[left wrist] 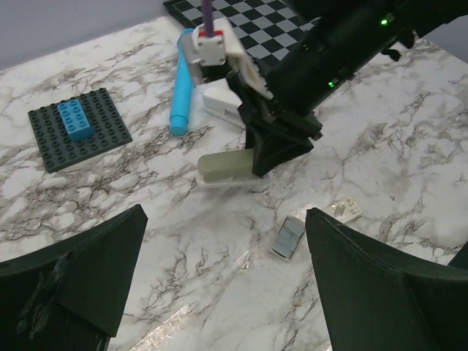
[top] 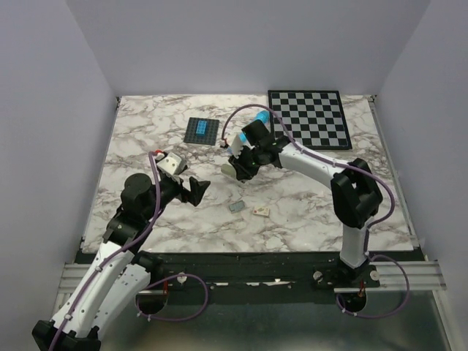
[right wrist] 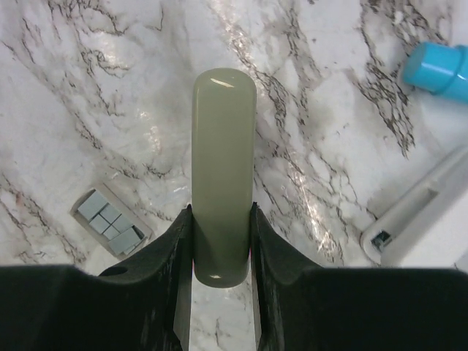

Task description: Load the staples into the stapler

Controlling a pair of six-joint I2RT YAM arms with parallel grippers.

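The stapler's clamped end is below my left gripper and to its right in the top view, so I'll move across and down onto it next.
The stapler [right wrist: 223, 168], a pale cream bar, is clamped between the fingers of my right gripper [right wrist: 221, 213] at its near end. It lies low over the marble table [top: 146, 146] at mid-table, with the stapler [top: 229, 170] pointing left out of the right gripper [top: 241, 167]. The staples [left wrist: 287, 238] are a small grey block in a white holder on the table, just in front of the stapler [left wrist: 225, 167]. They also show as the staples [right wrist: 110, 221] left of the right fingers and the staples [top: 235, 207]. My left gripper [left wrist: 227, 292] hangs wide open and empty above bare marble, near the staples.
A blue cylinder [left wrist: 180, 91] and a white oblong object [left wrist: 223, 106] lie behind the stapler. A dark studded plate [top: 202, 130] with a blue brick sits at the back. A chessboard [top: 307, 117] lies back right. A small cream box [left wrist: 344, 210] rests beside the staples.
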